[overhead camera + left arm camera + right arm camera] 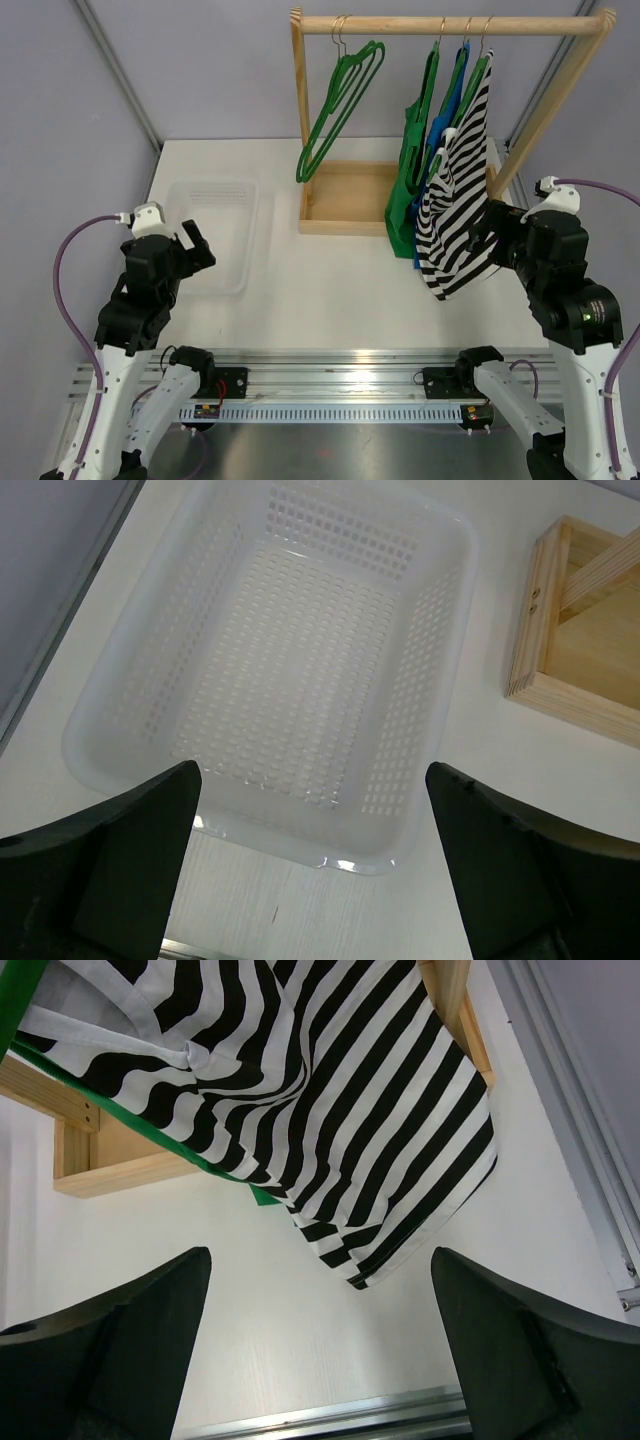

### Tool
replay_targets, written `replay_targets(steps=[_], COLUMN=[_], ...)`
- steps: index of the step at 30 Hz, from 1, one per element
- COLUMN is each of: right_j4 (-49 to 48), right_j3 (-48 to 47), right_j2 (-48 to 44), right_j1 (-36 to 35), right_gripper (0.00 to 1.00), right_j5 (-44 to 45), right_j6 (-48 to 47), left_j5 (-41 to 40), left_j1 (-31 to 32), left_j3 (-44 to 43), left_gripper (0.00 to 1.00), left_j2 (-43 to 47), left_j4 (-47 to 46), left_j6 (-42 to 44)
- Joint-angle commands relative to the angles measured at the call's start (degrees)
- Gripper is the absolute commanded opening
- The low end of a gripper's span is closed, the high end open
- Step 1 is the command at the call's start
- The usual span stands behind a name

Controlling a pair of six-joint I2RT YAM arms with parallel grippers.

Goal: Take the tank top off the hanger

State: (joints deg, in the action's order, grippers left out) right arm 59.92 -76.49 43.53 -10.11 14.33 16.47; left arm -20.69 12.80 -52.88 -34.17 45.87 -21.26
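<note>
My right gripper is going to rise and move outward onto the green hanger's top below the hanger's hook, because the tank top's hanger hangs high on the wooden rack's bar (450,25).
A black-and-white striped tank top (455,200) hangs on a hanger from the wooden rack's rail (450,25), in front of a blue and a green garment (408,190). Its lower hem (400,1160) drapes over the table in the right wrist view. My right gripper (490,235) is open and empty just right of the hem, with its fingers (130,1340) spread above bare table. My left gripper (192,248) is open and empty over the near edge of a white basket (290,660).
Two empty green hangers (335,110) hang at the rack's left end. The rack's wooden base tray (340,200) stands mid-table and its corner shows in the left wrist view (570,630). The white perforated basket (215,225) lies at the left.
</note>
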Motion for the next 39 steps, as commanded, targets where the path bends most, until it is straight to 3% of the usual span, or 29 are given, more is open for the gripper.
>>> replay_targets(steps=[1, 10, 17, 22, 31, 39], right_j4=[-1.0, -4.2, -6.2, -6.7, -6.1, -4.6], right_j3=[-0.3, -2.6, -16.0, -26.6, -47.3, -55.7], right_j2=[0.3, 3.0, 10.9, 20.3, 38.6, 49.4], right_j1=[0.0, 0.1, 0.1, 0.0, 0.0, 0.1], right_gripper=[1.00, 0.99, 0.99, 0.89, 0.79, 0.66], right_j5=[-0.4, -2.1, -3.3, -4.7, -5.8, -1.5], right_j6=[-0.6, 1.5, 2.4, 3.0, 2.1, -0.7], left_j5=[-2.3, -0.1, 2.1, 3.2, 4.5, 5.6], left_j1=[0.2, 0.2, 0.2, 0.2, 0.2, 0.2], left_j3=[-0.5, -0.1, 0.7, 0.9, 1.4, 1.6], left_gripper=[0.99, 0.99, 0.99, 0.99, 0.99, 0.99], left_j2=[0.7, -0.9, -0.2, 0.0, 0.9, 1.2], left_j4=[-1.2, -1.1, -2.4, -2.8, -3.3, -3.8], left_j6=[-1.2, -1.6, -1.0, -0.7, -0.4, -0.1])
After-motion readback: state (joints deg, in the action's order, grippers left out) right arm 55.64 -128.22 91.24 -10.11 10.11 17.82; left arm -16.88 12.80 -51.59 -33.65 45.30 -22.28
